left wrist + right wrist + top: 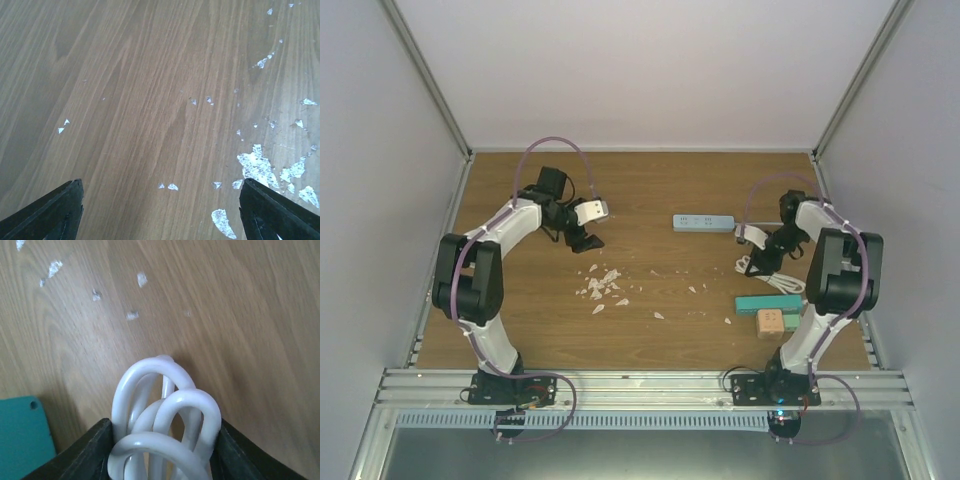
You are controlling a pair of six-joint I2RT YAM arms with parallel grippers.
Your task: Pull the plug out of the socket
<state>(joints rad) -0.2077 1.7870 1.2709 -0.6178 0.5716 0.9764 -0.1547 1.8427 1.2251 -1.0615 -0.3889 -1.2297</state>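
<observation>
My left gripper swings down onto the teal block's loose end next, which lies below it to the right in the top view, clear of the tan block.
The socket is a pale blue power strip [703,222] lying flat at the back of the table, right of centre. A coiled white cable [772,275] lies on the wood to its right; I cannot pick out the plug itself. My right gripper [767,260] is down on that coil. In the right wrist view the cable's loops [165,405] fill the gap of the right gripper [162,437], and both dark fingers [92,445] press against them. My left gripper [586,241] hovers a little left of centre, open over bare wood [162,210], holding nothing.
White flecks [603,287] are scattered over the middle of the wooden table [650,190]. A teal block [768,302] and a tan block [769,323] lie just in front of the coil, near the right arm's base. Grey walls enclose the table.
</observation>
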